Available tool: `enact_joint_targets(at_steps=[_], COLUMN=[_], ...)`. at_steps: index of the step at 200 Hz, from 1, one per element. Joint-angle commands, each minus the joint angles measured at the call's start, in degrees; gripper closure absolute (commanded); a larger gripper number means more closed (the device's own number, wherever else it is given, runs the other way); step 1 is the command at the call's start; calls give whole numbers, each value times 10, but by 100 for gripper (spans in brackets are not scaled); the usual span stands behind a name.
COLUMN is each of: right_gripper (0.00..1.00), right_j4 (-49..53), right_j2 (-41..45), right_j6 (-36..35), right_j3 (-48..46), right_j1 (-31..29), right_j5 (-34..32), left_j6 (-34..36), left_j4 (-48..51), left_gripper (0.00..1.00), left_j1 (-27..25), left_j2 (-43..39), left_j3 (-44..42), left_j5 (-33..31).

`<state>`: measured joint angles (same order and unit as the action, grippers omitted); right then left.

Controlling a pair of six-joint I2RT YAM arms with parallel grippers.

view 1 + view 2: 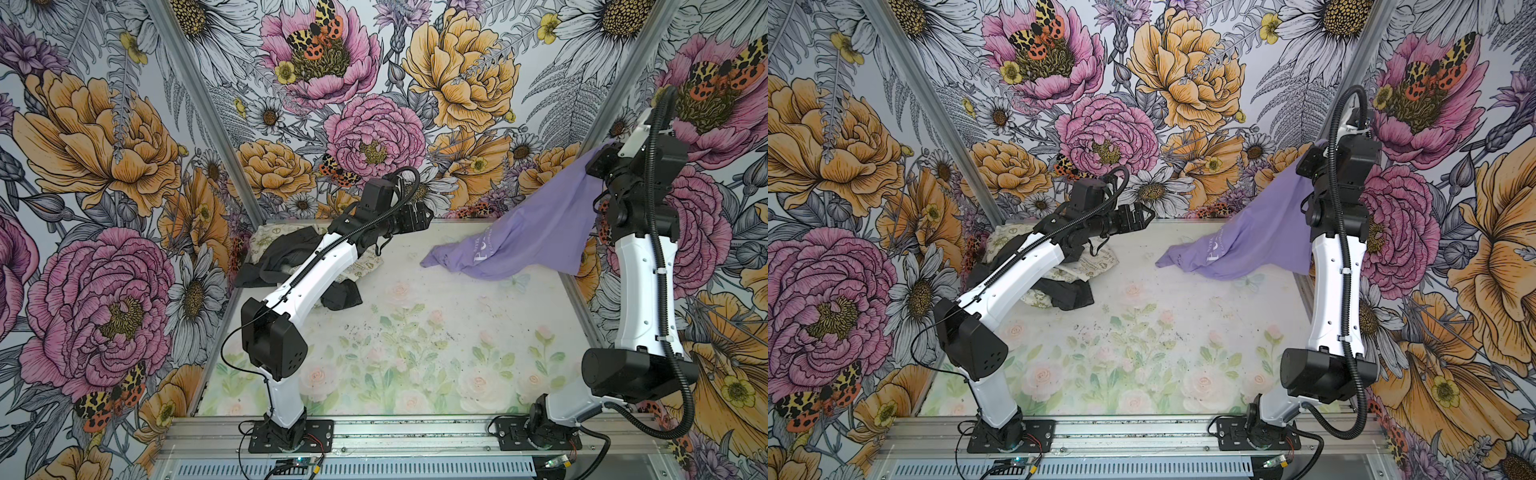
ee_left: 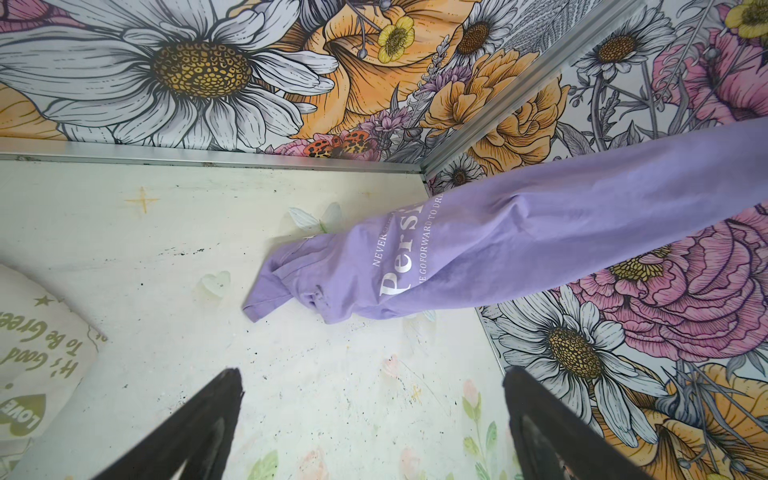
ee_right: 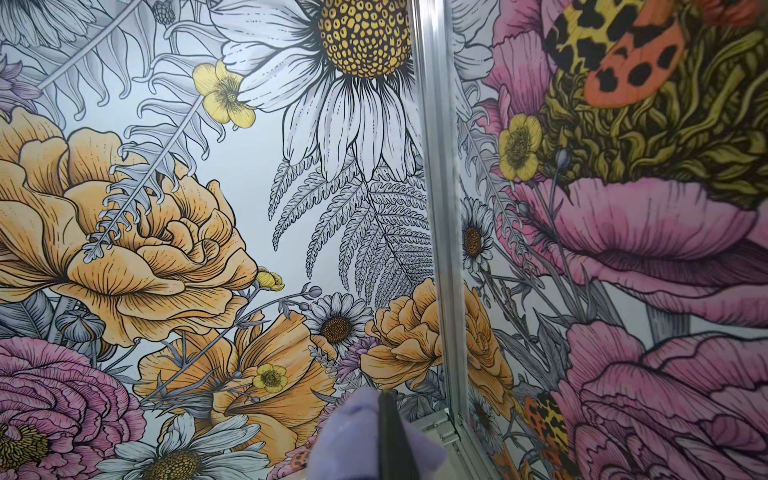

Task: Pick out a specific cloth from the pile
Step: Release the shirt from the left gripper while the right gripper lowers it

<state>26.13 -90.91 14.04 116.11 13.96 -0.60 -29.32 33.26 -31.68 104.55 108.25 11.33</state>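
Note:
The cloth's lower end already lies clear of the pile, so the robot's right gripper needs to go down next, tilting toward the tabletop beside the pile, and let go of the fold.
The cloth (image 1: 528, 237) (image 1: 1258, 245) is lavender with white lettering. It hangs from my right gripper (image 1: 598, 166) (image 1: 1308, 164), which is raised high at the right and shut on its top end. Its lower end drags on the table. In the right wrist view the shut jaws (image 3: 388, 436) pinch lavender fabric (image 3: 353, 440). My left gripper (image 1: 424, 216) (image 1: 1148, 216) (image 2: 372, 376) is open and empty above the back of the table, facing the cloth (image 2: 498, 257). The pile (image 1: 291, 257) (image 1: 1067, 270) of dark and cream printed garments lies at the back left, partly under the left arm.
Floral-printed walls close in the back and both sides, with aluminium posts (image 1: 208, 108) at the corners. The table (image 1: 415, 332) has a pale flower print. Both arm bases sit on the front rail (image 1: 415, 432). A cream cloth edge (image 2: 37, 353) shows in the left wrist view.

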Motion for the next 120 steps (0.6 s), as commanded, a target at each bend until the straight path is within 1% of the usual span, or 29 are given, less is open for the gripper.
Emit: enact_joint_targets(at_steps=[1, 34, 63, 93, 120], right_gripper=[100, 100, 100, 100, 100], right_j4=[10, 26, 27, 27, 27], right_j2=[-16, -38, -68, -101, -122], right_j6=[-2, -6, 10, 22, 39], right_j3=[11, -14, -32, -28, -28], right_j1=[-6, -53, -98, -132, -143], right_j5=[26, 99, 159, 193, 209], left_j6=[18, 22, 22, 23, 23], left_j4=[-4, -4, -4, -4, -4], left_gripper=[1, 1, 1, 1, 1], left_j1=[6, 10, 13, 15, 18], left_j2=[-20, -19, -23, -34, -47], left_j3=[-2, -1, -4, -16, -29], left_j5=[-12, -12, -14, -22, -32])
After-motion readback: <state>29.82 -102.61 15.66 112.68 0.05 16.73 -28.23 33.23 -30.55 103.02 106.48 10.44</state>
